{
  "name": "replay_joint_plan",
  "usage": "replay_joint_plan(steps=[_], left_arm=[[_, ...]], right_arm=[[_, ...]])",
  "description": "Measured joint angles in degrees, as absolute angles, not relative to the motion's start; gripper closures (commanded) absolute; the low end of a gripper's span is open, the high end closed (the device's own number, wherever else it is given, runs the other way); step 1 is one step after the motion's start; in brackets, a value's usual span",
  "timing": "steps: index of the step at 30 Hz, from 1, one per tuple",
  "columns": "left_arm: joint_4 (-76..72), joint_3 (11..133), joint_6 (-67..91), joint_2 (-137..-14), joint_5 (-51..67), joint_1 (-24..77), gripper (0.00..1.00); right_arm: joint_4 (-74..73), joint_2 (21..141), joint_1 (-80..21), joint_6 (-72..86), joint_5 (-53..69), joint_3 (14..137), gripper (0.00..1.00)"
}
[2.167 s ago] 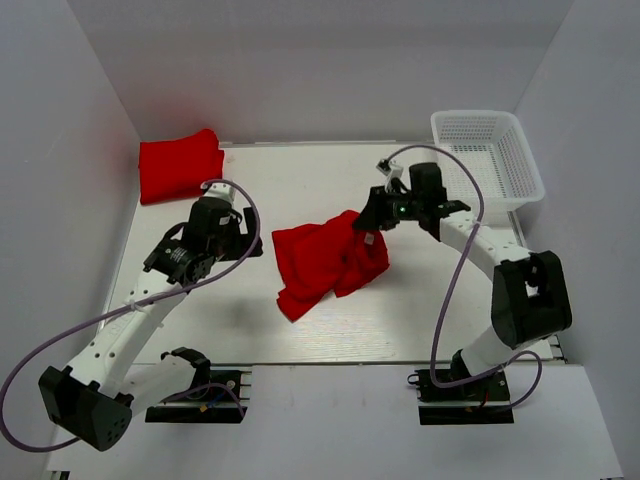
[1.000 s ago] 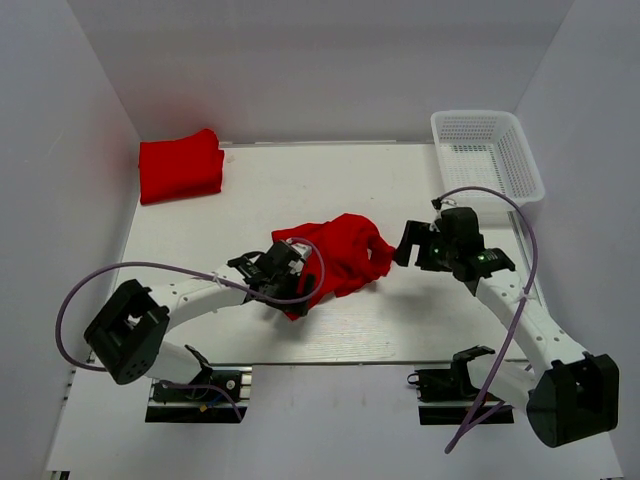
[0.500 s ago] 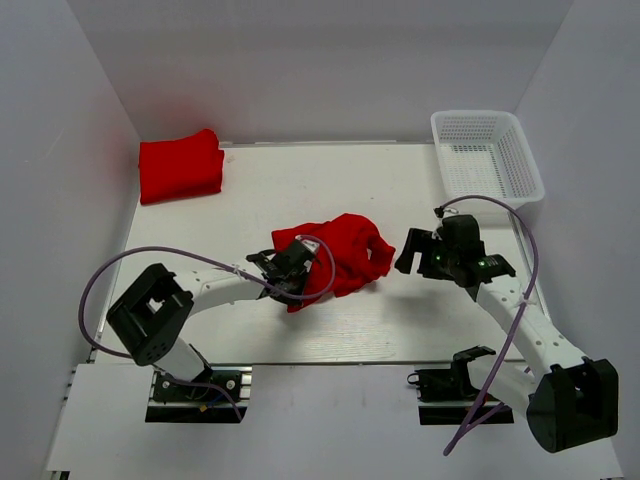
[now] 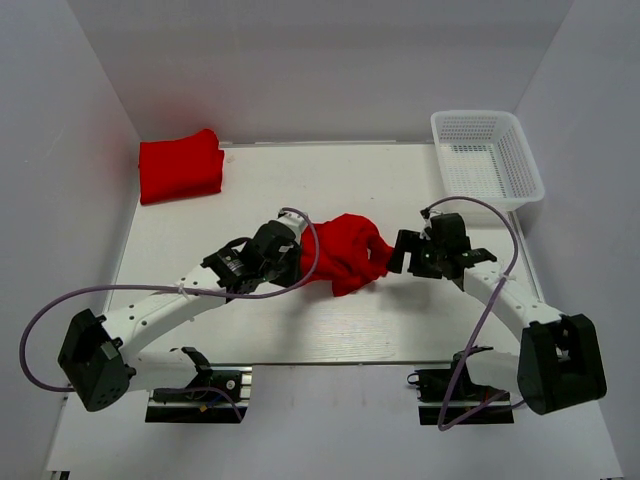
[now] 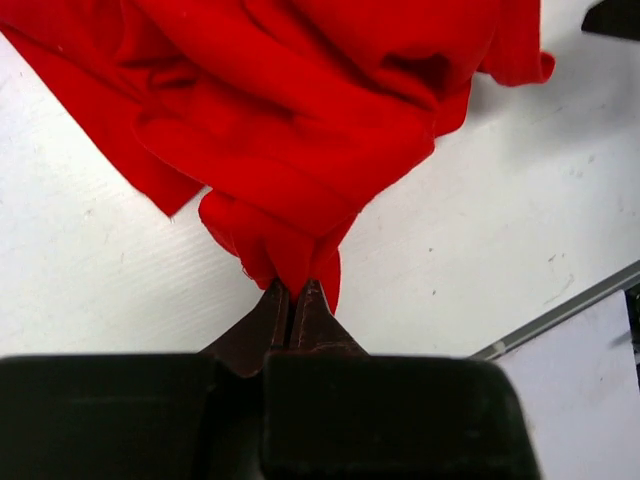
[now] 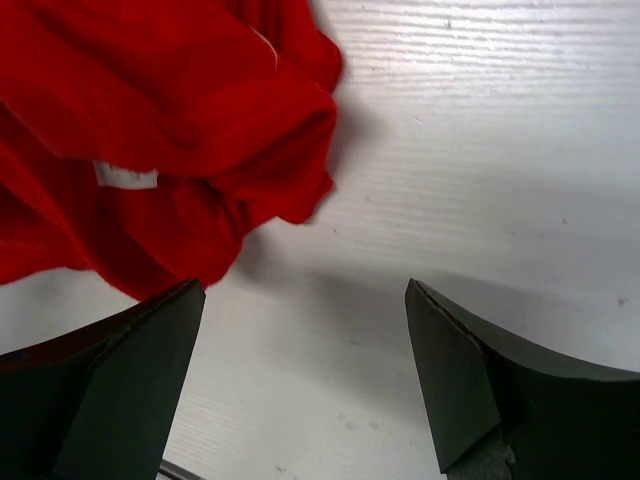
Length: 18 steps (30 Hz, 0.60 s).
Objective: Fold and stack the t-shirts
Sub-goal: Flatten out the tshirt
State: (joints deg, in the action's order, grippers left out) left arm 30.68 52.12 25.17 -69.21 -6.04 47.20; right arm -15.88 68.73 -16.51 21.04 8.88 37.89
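Note:
The shirt's jutting corner lies just ahead of my right gripper's spread fingers, so my right gripper goes left in the top view and pinches it next.
A crumpled red t-shirt lies bunched in the middle of the table. My left gripper is at its left side, shut on a pinched fold of the cloth's edge; the left wrist view shows the jaws closed with red cloth between the tips. My right gripper stands open just right of the shirt. In the right wrist view its fingers are spread over bare table, with the shirt and a white label in front of the left finger. A second t-shirt lies folded at the back left.
A white mesh basket stands at the back right corner. White walls close the table on the left, back and right. The table's front edge runs close behind the left gripper.
My left gripper closed on the shirt's near-left edge and drew it up and back, gathering the cloth. The right gripper opened and moved right, off the shirt.

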Motion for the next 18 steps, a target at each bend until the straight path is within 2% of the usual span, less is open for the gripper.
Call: replay_joint_plan(steps=[13,16,18], left_arm=[[35.59,53.21,26.04,-67.75,-5.30,47.18,1.00],[35.62,53.30,26.41,-66.83,-5.34,47.18,1.00],[35.66,53.30,26.92,-66.52,-5.39,47.18,1.00]], right_arm=[[-3.92,81.71,-16.64,24.03,12.27,38.00,0.20],[-0.32,84.62,-16.88,23.97,14.04,38.00,0.29],[1.85,86.30,-16.95,23.92,15.20,38.04,0.52]])
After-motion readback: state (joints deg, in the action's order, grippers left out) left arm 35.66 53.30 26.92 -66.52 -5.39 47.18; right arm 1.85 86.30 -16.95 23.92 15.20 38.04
